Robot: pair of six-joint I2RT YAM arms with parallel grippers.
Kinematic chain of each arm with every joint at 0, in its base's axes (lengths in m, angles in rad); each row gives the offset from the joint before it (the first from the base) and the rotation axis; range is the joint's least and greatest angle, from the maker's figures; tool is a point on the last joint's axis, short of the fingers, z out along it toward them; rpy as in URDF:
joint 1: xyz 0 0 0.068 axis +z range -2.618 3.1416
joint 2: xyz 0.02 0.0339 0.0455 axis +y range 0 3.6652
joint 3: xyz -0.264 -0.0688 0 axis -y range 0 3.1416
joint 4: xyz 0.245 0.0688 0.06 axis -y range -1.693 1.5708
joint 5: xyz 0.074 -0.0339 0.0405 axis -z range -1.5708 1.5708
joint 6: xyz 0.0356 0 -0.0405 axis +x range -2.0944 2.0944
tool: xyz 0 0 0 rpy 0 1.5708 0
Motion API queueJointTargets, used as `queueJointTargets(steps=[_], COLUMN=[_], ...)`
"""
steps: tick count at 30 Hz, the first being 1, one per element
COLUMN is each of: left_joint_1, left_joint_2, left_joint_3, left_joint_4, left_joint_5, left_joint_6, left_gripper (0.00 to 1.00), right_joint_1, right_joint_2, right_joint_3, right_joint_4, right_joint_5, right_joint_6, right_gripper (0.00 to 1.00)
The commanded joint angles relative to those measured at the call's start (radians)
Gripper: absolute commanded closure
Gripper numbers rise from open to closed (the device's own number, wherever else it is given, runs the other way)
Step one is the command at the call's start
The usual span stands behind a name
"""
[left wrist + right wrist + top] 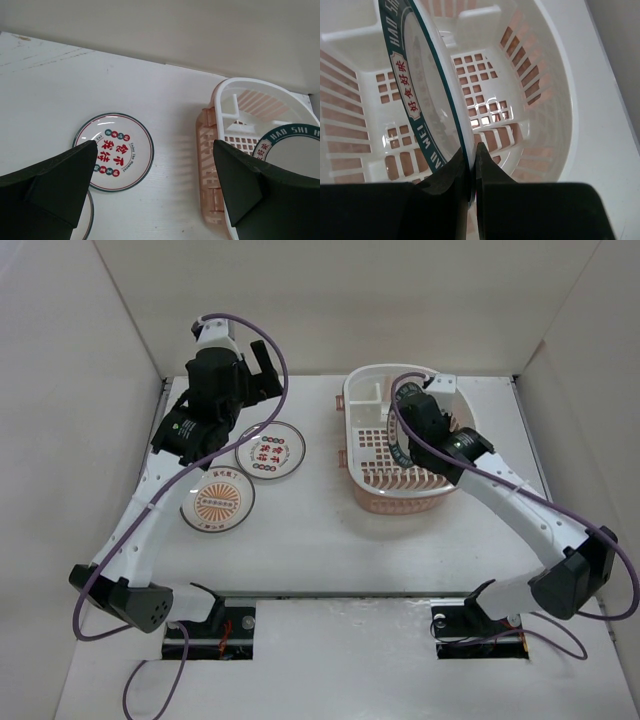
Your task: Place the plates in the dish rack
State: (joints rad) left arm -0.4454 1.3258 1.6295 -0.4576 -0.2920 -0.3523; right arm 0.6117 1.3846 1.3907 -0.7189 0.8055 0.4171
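Note:
The green-rimmed plate [415, 95] is still above the bottom of the dish rack, so my right gripper should next lower it back toward the dish rack's near corner by the flat plates.
The red-and-black characters plate [270, 451] lies flat on the table and also shows in the left wrist view [114, 151]. The orange sunburst plate [217, 504] lies flat to its front left; only its edge [84, 220] shows in the left wrist view. My left gripper [258, 368] is open and empty, raised above the table behind these two plates [154, 145]. My right gripper [405, 420] is above the dish rack [350, 390], shut on the rim of the green-rimmed plate [415, 95], which it holds on edge [471, 150]. That plate also shows in the left wrist view [295, 150].
White walls enclose the table on the left, back and right. The rack [220, 100] stands at the back right, its small corner compartment [368, 392] at the far left corner. Upright ribs [520, 75] line the rack's inside.

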Motion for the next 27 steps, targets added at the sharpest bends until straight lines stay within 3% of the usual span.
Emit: queueJointTargets(steps=[1,14,27], left_joint_1=[-0.003,-0.003,-0.003], left_joint_2=[-0.039,-0.03,-0.03], left_joint_3=[0.001,0.001,0.001], left_joint_4=[0.017,-0.001,0.008], left_joint_5=[-0.035,-0.024,-0.004], left_joint_6=[0.015,0.015,0.006], left_gripper=[0.0,0.0,0.0], right_joint_1=[0.031,0.131,0.16], right_joint_2=[0.007,0.041,0.065], right_joint_3=[0.007,-0.012,-0.032], right_joint_4=[0.0,-0.154,-0.191], right_joint_5=[0.05,0.176,0.167], right_joint_6=[0.06,0.227,0.287], right_gripper=[1.0,1.0,1.0])
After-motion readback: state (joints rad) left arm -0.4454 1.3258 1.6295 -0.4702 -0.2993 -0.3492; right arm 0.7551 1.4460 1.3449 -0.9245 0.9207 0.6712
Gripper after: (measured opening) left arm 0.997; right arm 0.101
